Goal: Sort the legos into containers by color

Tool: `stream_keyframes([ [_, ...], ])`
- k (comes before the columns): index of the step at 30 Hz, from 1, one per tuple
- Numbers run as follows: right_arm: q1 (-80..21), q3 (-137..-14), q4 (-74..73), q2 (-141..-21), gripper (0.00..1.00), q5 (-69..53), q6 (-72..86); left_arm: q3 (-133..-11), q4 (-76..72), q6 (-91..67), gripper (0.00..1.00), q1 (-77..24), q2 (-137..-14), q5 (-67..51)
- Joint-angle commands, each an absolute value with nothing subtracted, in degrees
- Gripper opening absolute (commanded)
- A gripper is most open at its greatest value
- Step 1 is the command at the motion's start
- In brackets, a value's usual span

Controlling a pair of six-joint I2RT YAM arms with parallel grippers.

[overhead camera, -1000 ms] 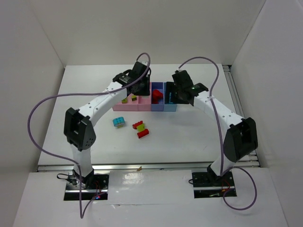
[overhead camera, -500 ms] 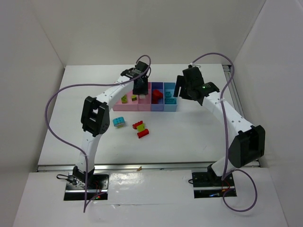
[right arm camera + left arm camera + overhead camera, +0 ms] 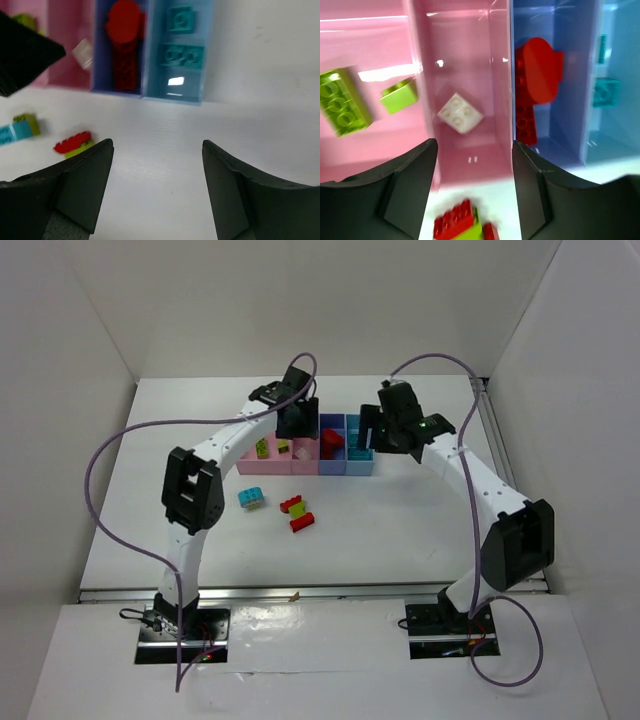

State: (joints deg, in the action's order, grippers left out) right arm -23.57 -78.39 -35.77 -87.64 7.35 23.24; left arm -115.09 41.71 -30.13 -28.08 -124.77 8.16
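Observation:
My right gripper will next swing left in the top view, turn and lower onto the teal lego (image 3: 251, 496), still outside the bins.
The containers (image 3: 305, 466) are a row of four bins at the table's far middle. The left pink bin (image 3: 365, 145) holds two yellow-green legos (image 3: 339, 102). The second pink bin (image 3: 465, 55) holds a whitish lego (image 3: 460, 113). The dark blue bin (image 3: 570, 35) holds red legos (image 3: 535, 82), and the light blue bin (image 3: 197, 95) holds teal legos (image 3: 181, 56). My left gripper (image 3: 472, 150) is open and empty above the second pink bin (image 3: 297, 425). My right gripper (image 3: 157, 150) is open and empty over the table in front of the light blue bin (image 3: 372, 435).
On the table in front of the bins lie a teal-and-green lego (image 3: 251, 498), a red-and-green lego (image 3: 293, 505) and a red lego (image 3: 302, 523). White walls enclose the table on the left, the back and the right.
The left arm has swung its elbow up and kept its gripper over the pink bins. The right gripper rose from the light blue bin and now hovers just in front of it.

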Motion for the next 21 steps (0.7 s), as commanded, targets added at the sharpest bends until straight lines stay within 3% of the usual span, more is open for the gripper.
stream_keyframes([
  [1, -29.8, -81.1, -32.6, -89.5, 0.79, 0.3, 16.7, -112.4, 42.9, -30.6, 0.72, -25.3, -112.8, 8.1],
  [10, -50.5, -92.8, -35.1, -104.5, 0.89, -1.8, -2.4, -92.7, 49.2, -31.1, 0.72, -7.8, -89.6, 10.3],
  [13, -51.9, -101.6, -39.7, -113.2, 1.00, -5.0, -5.9, -91.6, 51.8, -31.5, 0.72, -2.6, -86.5, 9.8],
  [21, -56.2, -114.2, -40.1, -126.0, 1.00, 2.1, -11.9, -87.1, 48.6, -30.4, 0.72, 2.4, -81.1, 6.9],
])
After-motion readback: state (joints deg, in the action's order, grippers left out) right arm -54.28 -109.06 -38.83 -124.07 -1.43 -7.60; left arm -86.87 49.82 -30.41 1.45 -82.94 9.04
